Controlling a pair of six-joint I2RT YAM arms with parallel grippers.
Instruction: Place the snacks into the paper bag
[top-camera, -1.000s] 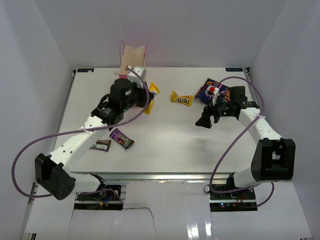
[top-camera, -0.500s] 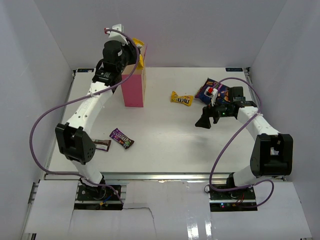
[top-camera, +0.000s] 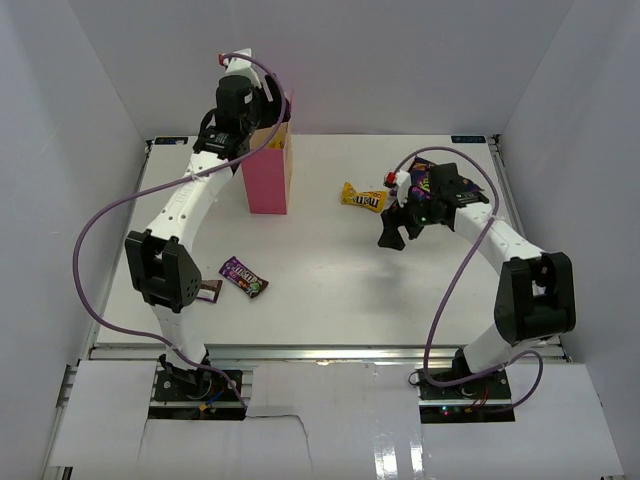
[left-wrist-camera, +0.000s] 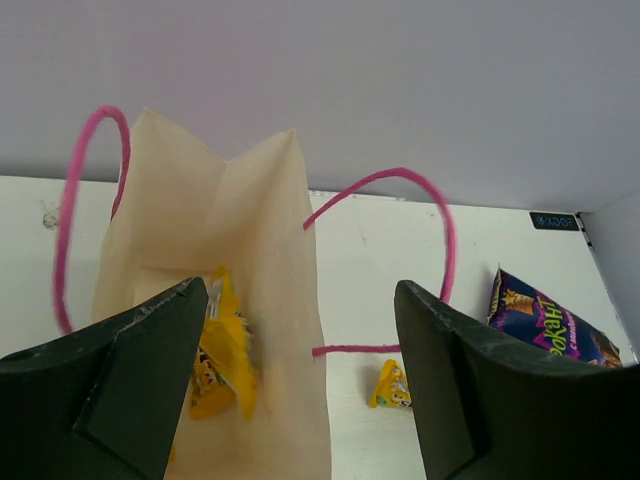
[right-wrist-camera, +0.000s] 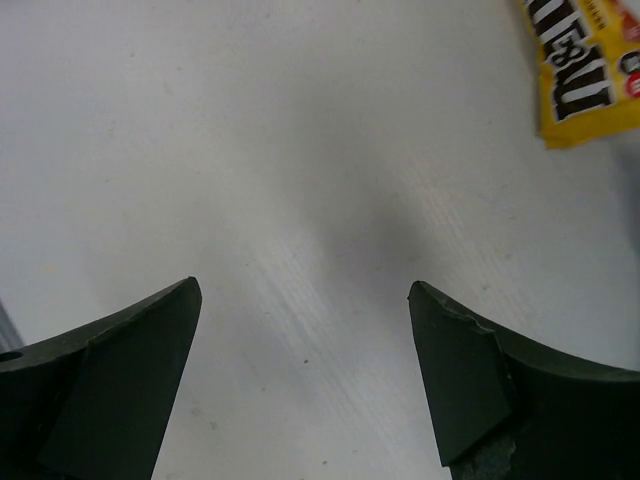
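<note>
My right gripper reaches outward over the yellow packet next, then lowers across the packet's middle (top-camera: 363, 197) (right-wrist-camera: 590, 45), because its open fingers span only bare table.
The pink paper bag (top-camera: 268, 182) stands upright at the back left, and its cream inside (left-wrist-camera: 265, 250) shows in the left half of the left wrist view. A yellow packet (left-wrist-camera: 222, 352) lies inside it. My left gripper (top-camera: 265, 112) hovers over the bag mouth, open and empty (left-wrist-camera: 300, 295). Another yellow packet (top-camera: 363, 197) lies on the table mid-back, also seen at the top right of the right wrist view (right-wrist-camera: 590, 70). My right gripper (top-camera: 392, 232) is open just in front of it, above bare table (right-wrist-camera: 300, 295). The blue-purple snack bag (top-camera: 424, 180) lies partly under the right arm.
Two dark packets (top-camera: 244, 276) (top-camera: 207, 290) lie at the front left, near the left arm's elbow. White walls enclose the table on three sides. The bag's pink handles (left-wrist-camera: 400, 176) loop up beside the left fingers.
The left gripper rose over the bag mouth and opened; the yellow packet it carried now lies inside the bag. The right gripper shifted left toward the yellow packet on the table.
</note>
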